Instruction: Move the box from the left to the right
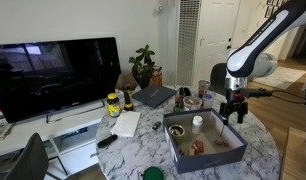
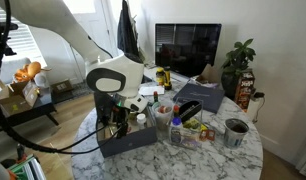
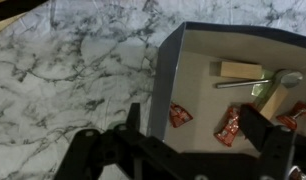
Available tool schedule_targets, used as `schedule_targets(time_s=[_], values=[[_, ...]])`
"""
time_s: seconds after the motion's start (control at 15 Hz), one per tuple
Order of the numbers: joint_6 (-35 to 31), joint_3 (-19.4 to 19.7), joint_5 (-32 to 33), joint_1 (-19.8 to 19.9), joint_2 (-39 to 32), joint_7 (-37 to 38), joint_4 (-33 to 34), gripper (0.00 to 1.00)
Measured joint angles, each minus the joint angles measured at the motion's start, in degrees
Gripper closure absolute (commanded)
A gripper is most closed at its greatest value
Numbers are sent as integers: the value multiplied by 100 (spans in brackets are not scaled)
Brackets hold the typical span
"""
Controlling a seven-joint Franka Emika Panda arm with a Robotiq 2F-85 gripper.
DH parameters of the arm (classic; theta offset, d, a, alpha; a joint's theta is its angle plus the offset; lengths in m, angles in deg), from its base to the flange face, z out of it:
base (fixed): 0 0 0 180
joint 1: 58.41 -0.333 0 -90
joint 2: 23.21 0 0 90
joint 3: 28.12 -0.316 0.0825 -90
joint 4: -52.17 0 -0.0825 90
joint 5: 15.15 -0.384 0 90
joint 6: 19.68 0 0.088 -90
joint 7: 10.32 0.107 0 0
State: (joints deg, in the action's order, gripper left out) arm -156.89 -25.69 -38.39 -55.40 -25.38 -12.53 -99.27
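Note:
My open fingers already have the box's grey-blue side running between them, so my gripper will next move down over it and close on the box's rim.
The box is a shallow, square, open-top box with grey-blue walls on the marble table; it also shows in an exterior view. In the wrist view its wall runs between my fingers. Inside lie red wrappers, two wooden blocks and a spoon. My gripper is open, one finger outside the wall and one inside, just above the rim. It shows in both exterior views.
A TV, a potted plant, a dark lid, a yellow bottle, papers and a remote stand beyond the box. Bottles and a metal cup crowd the table beside it.

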Motion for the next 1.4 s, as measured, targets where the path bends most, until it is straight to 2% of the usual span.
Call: schedule_targets(time_s=[0.2, 0.6, 0.67, 0.73, 1.13, 1.33, 1.4], values=[[-57, -5, 1, -3, -10, 3, 9, 0], [-1057, -37, -278, -5, -506, 82, 10, 0], [-1195, -54, -287, -5, -610, 127, 11, 25], [-1337, -77, -313, -5, -712, 164, 12, 27], [-2197, -337, -394, -11, -1087, 249, 10, 73], [-2351, -335, -147, -46, -1184, 542, 2, 97], [-2351, -288, 38, -64, -1213, 695, 0, 100]])
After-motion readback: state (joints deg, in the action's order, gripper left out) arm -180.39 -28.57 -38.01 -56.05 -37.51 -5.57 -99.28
